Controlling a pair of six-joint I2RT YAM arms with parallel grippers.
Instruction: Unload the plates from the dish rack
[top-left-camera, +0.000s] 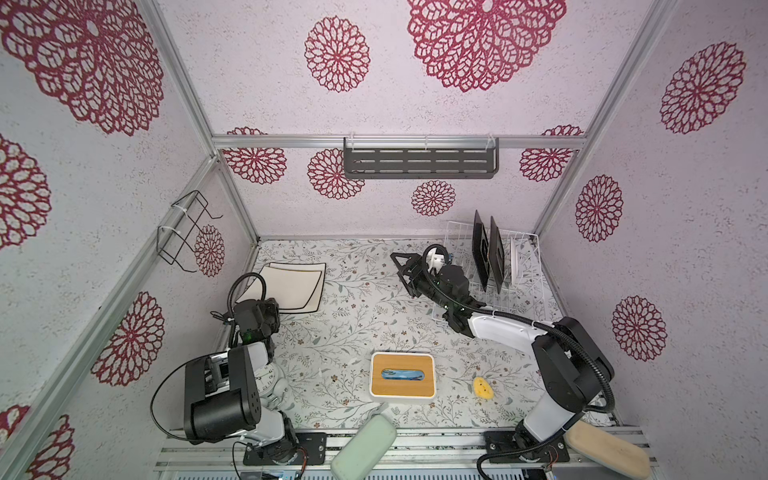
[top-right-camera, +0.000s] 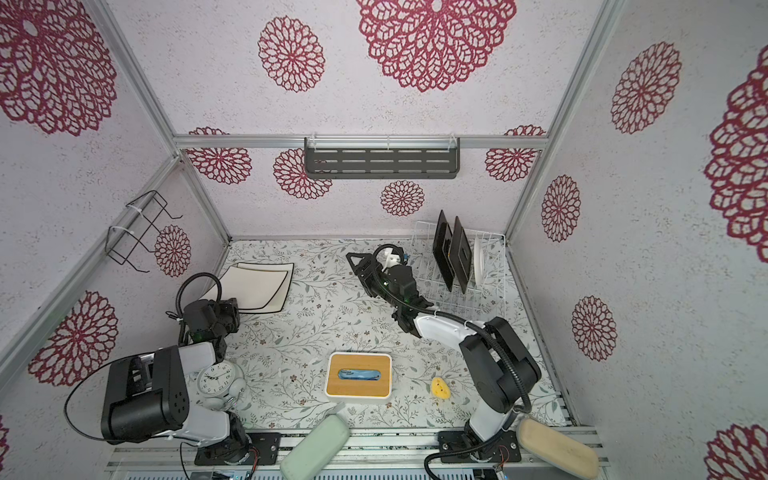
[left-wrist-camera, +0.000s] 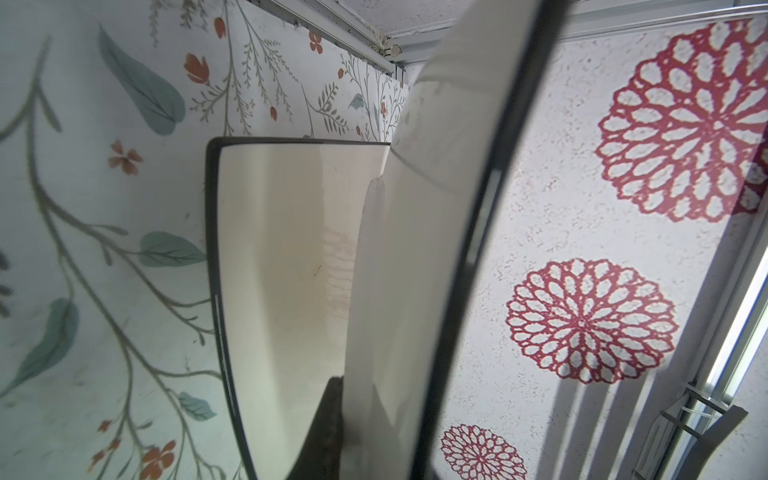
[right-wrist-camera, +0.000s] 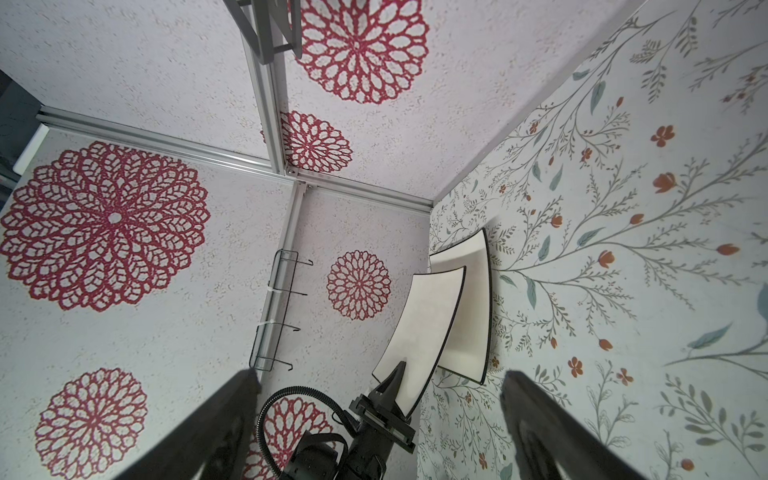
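Observation:
The flat cream plate (top-left-camera: 315, 301) (left-wrist-camera: 280, 264) is below and outward of my left gripper, so my left gripper will lower the tilted plate onto it and let go of the tilted plate's near edge.
My left gripper (top-left-camera: 266, 309) is shut on the near edge of a cream square plate (top-left-camera: 286, 291). It holds that plate tilted just over a second cream plate (top-left-camera: 303, 267) lying flat at the back left. The right wrist view shows the held plate (right-wrist-camera: 419, 328) overlapping the flat one (right-wrist-camera: 469, 299). In the left wrist view one dark finger (left-wrist-camera: 328, 424) presses on the held plate (left-wrist-camera: 415, 249). The white wire dish rack (top-left-camera: 530, 291) at the back right holds two black plates (top-left-camera: 482, 249) (top-left-camera: 496, 255) and a round white plate (top-left-camera: 517, 259), all upright. My right gripper (top-left-camera: 402, 274) hangs open and empty, left of the rack.
A white box with a bamboo top (top-left-camera: 402, 375) stands front centre, with a small yellow object (top-left-camera: 483, 388) to its right. An alarm clock (top-right-camera: 216, 380) sits by the left arm's base. A grey slotted shelf (top-left-camera: 419, 162) hangs on the back wall and a black wire bracket (top-left-camera: 187, 232) on the left wall.

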